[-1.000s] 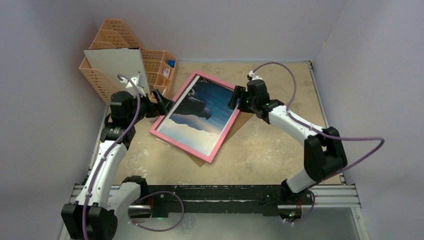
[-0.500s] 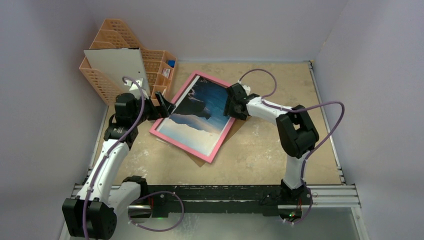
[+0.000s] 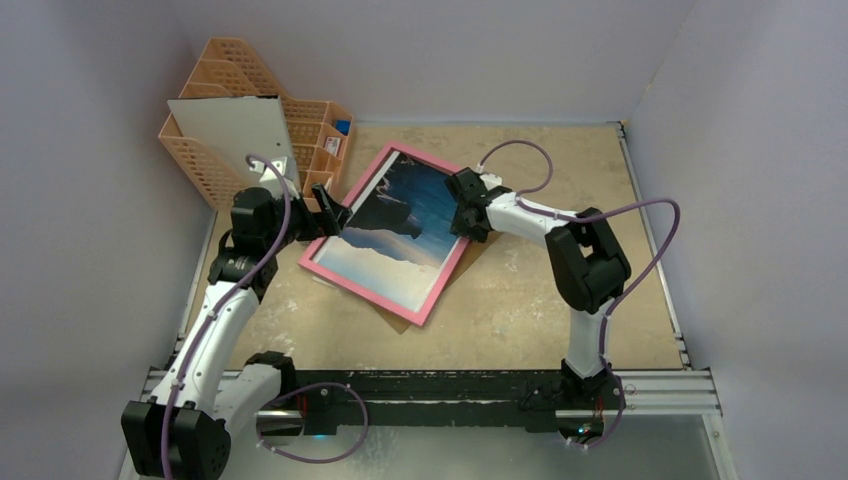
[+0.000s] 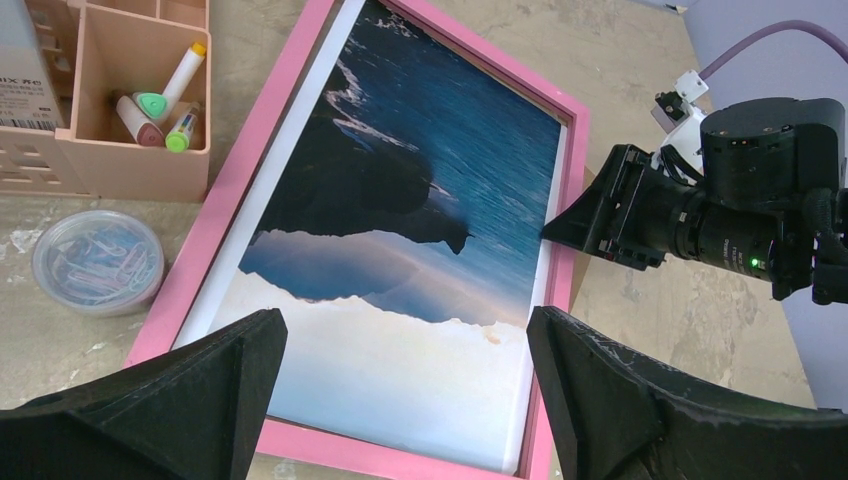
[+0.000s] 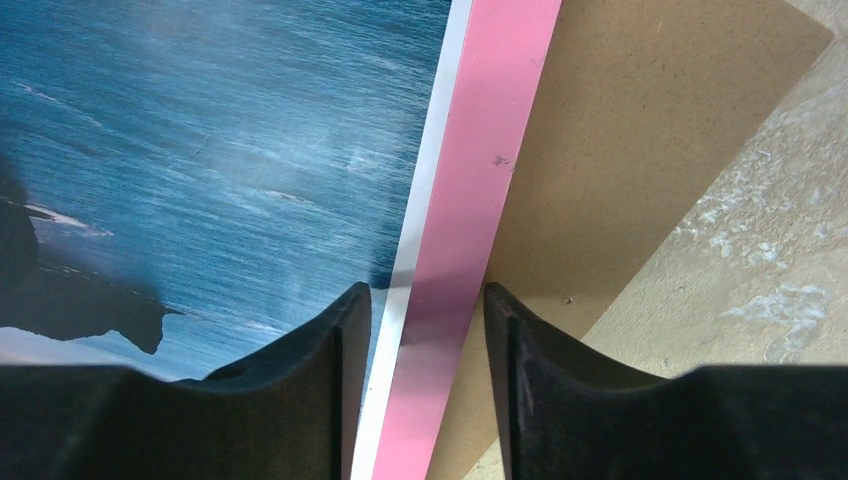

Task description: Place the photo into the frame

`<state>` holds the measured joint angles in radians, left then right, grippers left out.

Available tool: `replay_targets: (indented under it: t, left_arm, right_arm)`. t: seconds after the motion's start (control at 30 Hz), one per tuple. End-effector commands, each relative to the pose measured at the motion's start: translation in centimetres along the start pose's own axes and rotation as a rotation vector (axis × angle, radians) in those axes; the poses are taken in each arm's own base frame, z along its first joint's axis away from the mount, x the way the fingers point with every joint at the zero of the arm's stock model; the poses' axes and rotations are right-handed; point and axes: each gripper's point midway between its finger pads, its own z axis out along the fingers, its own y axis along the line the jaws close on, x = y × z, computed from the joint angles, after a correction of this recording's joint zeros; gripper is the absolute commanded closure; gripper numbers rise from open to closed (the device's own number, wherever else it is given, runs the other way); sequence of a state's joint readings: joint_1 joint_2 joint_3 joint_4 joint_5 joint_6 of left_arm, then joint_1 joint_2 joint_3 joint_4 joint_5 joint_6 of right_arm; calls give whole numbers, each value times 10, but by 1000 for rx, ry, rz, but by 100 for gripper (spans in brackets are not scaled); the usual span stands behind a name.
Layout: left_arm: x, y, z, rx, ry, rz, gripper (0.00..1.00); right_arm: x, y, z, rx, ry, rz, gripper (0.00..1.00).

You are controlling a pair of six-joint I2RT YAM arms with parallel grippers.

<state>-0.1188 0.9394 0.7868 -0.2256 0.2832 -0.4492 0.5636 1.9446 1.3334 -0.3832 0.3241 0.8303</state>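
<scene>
Since the pink frame lies crooked on its board, my left gripper will next go across the photo and down astride the frame's bar by my right gripper, then close.
The photo point(image 3: 400, 235) of blue sea and dark mountains lies face up inside the pink frame point(image 3: 360, 293), which rests flat and askew on a brown backing board point(image 3: 400, 318). My left gripper point(image 3: 335, 215) is open and empty, hovering over the frame's left side; its wrist view looks down on the photo point(image 4: 400, 250) and frame point(image 4: 215, 215). My right gripper point(image 3: 462, 212) is at the frame's right edge. In the right wrist view its jaws point(image 5: 427, 330) stand apart astride the pink rail point(image 5: 490, 170), with a small gap each side, above the photo's point(image 5: 220, 150) white margin and the board point(image 5: 640, 150).
An orange mesh file rack point(image 3: 230, 110) with a white sheet leaning on it point(image 3: 235, 135) stands at the back left. A peach pen pot with highlighters point(image 4: 130, 110) and a clear tub of paper clips point(image 4: 97, 262) sit close to the frame's left edge.
My right arm has folded in, and its gripper has moved left and down onto the frame's right edge. The left gripper has shifted only slightly. Frame and photo have not moved.
</scene>
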Motion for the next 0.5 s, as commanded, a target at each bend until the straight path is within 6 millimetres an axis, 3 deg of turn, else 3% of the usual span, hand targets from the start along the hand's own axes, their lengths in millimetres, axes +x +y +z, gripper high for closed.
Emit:
replay_targets:
  t: [0.0, 0.17, 0.47]
  left_arm:
    - [-1, -3, -2, 11, -17, 32, 3]
    - [3, -3, 0, 8, -3, 32, 3]
    - [16, 8, 8, -39, 58, 18, 5]
  right_arm:
    - [-7, 0, -8, 7, -27, 36, 59]
    - [-13, 3, -24, -38, -51, 72, 68]
    - [-35, 33, -73, -293, -128, 120, 81]
